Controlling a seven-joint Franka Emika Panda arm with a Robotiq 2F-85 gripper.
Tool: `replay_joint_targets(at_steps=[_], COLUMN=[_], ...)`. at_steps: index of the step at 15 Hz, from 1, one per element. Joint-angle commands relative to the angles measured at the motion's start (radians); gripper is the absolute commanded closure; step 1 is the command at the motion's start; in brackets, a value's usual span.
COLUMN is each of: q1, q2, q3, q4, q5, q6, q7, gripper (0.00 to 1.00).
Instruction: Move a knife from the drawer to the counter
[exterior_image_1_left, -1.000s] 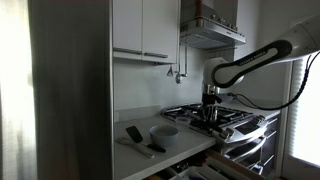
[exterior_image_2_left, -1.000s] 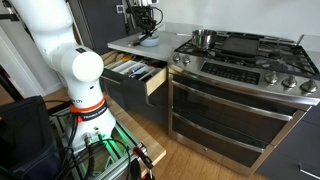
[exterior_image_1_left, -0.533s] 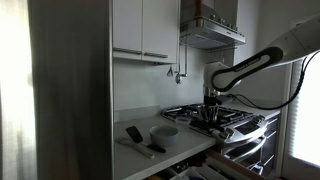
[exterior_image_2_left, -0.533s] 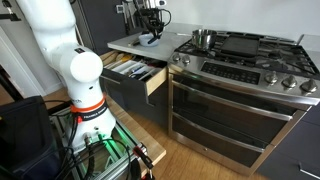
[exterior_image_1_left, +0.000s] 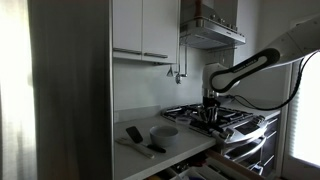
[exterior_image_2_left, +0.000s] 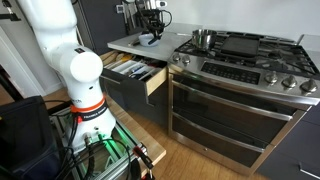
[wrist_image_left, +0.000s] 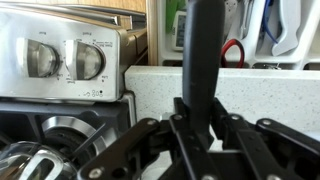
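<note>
I will next move my gripper outward and down to the bare counter between bowl and stove (exterior_image_1_left: 189, 140), which lies outward and below, and let go of the knife there where space is clear.
In the wrist view my gripper (wrist_image_left: 203, 112) is shut on the dark handle of a knife (wrist_image_left: 205, 45), which stands up between the fingers over the speckled pale counter (wrist_image_left: 265, 88). In both exterior views the gripper (exterior_image_1_left: 210, 98) (exterior_image_2_left: 152, 28) hangs over the counter (exterior_image_1_left: 185, 140) (exterior_image_2_left: 128, 42) close to the stove's edge. The drawer (exterior_image_2_left: 135, 72) under the counter is pulled open, with utensils showing in its pale inside. In both exterior views the drawer's inside shows.
A grey bowl (exterior_image_1_left: 165, 131) and dark utensils (exterior_image_1_left: 134, 135) lie on the counter. The steel gas stove (exterior_image_2_left: 245, 50) holds a pot (exterior_image_2_left: 204, 39); its knobs (wrist_image_left: 88, 60) are beside the gripper. The oven front (exterior_image_2_left: 225, 105) stands next to the drawer. Wall cabinets (exterior_image_1_left: 140, 28) and a hood (exterior_image_1_left: 212, 35) hang above.
The gripper with the knife shifted slightly toward the stove side a second ago. It has moved down slightly over the last half second.
</note>
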Motion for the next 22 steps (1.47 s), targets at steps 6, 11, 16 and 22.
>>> replay_joint_targets(at_steps=[6,11,16,22], q1=[0.029,0.073,0.111,0.135], q2=[0.215,0.337,0.442,0.514], q3=[-0.003,-0.013,-0.052,-0.094], q4=[0.199,0.326,0.417,0.485], q5=[-0.008,-0.024,-0.071,-0.091], q6=[-0.043,-0.04,-0.044,-0.086], q7=[-0.079,-0.046,-0.011,0.012], gripper=[0.93,0.93,0.93,0.89])
